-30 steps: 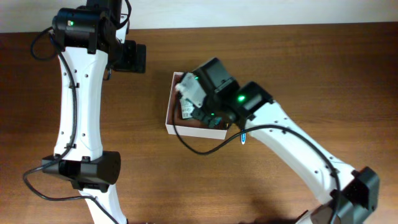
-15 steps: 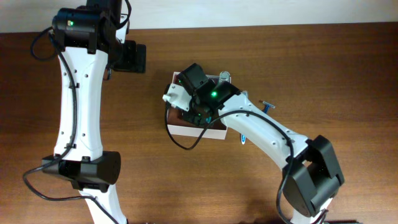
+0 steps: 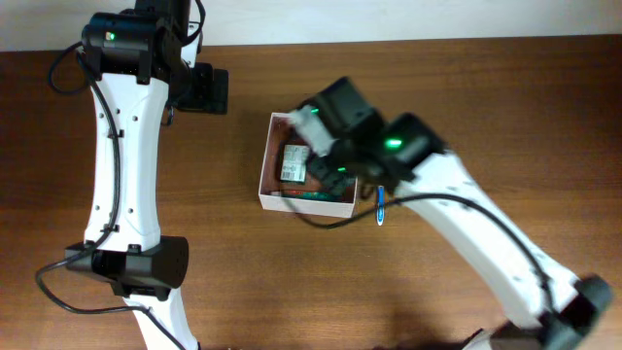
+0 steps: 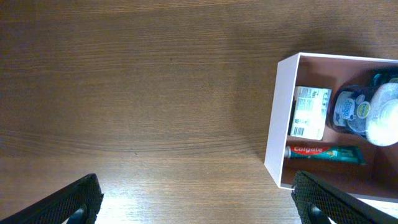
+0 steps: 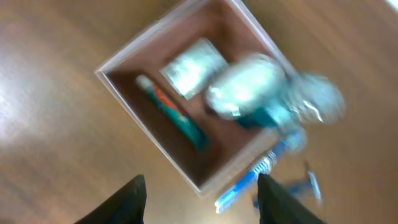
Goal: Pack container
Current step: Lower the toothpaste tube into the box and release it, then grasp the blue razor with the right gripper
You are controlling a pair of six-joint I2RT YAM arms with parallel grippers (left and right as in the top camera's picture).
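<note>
The robot's right gripper needs to swing past the toothbrush next, then turn and lower to the blue razor's handle (image 5: 293, 189), because the razor is outside the box.
The container (image 3: 264, 167), a square shallow box with white walls and a pinkish-brown floor, sits mid-table. In it lie a green-and-white carton (image 3: 294, 163), a red and green toothpaste tube (image 4: 323, 153) and a round blue-and-white bottle (image 4: 364, 111). In the blurred right wrist view my right gripper (image 5: 202, 205) hovers open above the container's (image 5: 124, 59) near corner, nothing between its fingers. My right arm (image 3: 394, 146) covers the box's right side from overhead. My left gripper (image 4: 199, 208) stands wide open over bare wood left of the container (image 4: 277, 124), holding nothing.
A blue toothbrush (image 3: 380, 205) lies on the table just outside the container's right wall, also seen as the toothbrush (image 5: 249, 183) in the right wrist view. A small blue item (image 5: 311, 183) lies beside it, too blurred to name. The left arm (image 3: 121, 146) stretches along the table's left side.
My right gripper has gone from shut to open above the container, and its wrist has swung to the right. The carton now shows uncovered in the box. The left arm has not moved.
</note>
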